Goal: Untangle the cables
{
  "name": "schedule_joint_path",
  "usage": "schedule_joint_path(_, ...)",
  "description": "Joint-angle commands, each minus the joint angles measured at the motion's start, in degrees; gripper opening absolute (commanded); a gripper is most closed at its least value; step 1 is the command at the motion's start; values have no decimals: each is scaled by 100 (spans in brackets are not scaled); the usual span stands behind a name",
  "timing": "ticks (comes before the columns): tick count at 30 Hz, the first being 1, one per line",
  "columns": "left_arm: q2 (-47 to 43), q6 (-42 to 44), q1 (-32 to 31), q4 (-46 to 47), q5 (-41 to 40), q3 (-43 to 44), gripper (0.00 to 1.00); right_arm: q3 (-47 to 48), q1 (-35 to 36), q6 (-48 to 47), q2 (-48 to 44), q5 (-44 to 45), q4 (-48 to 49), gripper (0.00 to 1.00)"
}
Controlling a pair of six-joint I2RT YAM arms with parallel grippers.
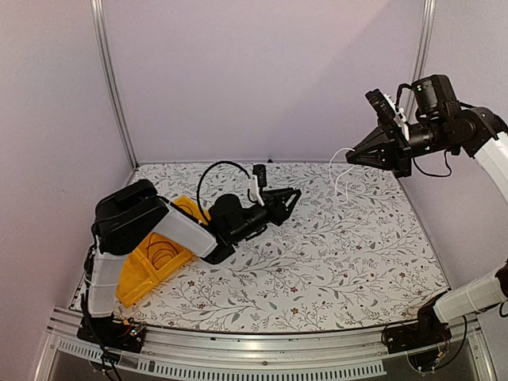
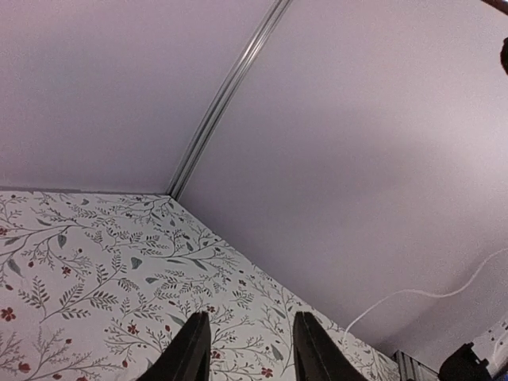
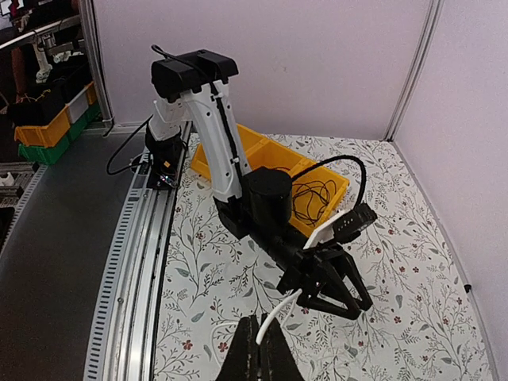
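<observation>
The robot's left gripper needs to turn toward the right gripper first and then move across, to get onto the white cable (image 1: 340, 178) that hangs apart from its open fingers.
My right gripper (image 1: 349, 158) is raised above the table's back right and is shut on a pale white cable (image 1: 340, 178) that hangs down to the patterned table. In the right wrist view the cable (image 3: 279, 312) rises out from between the closed right gripper (image 3: 261, 317). My left gripper (image 1: 292, 198) hovers low over the middle of the table, open, with nothing between its fingers (image 2: 190, 349). It points toward the white cable (image 2: 421, 292), which hangs apart from it. A coil of thin black cables (image 3: 316, 197) lies inside the yellow bin (image 3: 262, 143).
The yellow bin (image 1: 131, 290) sits at the table's left edge, partly under the left arm. Pale walls and a metal corner post (image 2: 222, 103) close off the back. A thick black arm cable (image 1: 214, 168) loops above the left wrist.
</observation>
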Motion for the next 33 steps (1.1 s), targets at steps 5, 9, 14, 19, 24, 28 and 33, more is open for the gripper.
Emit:
schedule_joint_path(5,-1276,374,111,723,-30,-1295,40,-982,-30,-53,-249,284,704,0)
schedule_joint_path(9,-1853,915,28,310,69,-1659,43,-1368,-29,-87,-266,344,886,0)
schedule_joint_path(14,-2292,1979,-310,-707,206,-1608,47,-1732,-27,-91,-177,233,1036,0)
schedule_joint_path(19,-2271,2414,-625,-743,428,-1664,56,-2008,-21,-76,-56,103,1148,0)
schedule_joint_path(24,-1917,2143,-660,-465,958,-1572,58,-2149,-21,-73,41,15,1220,0)
schedule_joint_path(28,-1648,2046,-701,-558,1006,-1313,56,-2200,-21,-62,65,11,1239,1)
schedule_joint_path(33,-1380,2099,-754,-988,1023,-861,54,-2210,-19,-33,49,-23,1248,1)
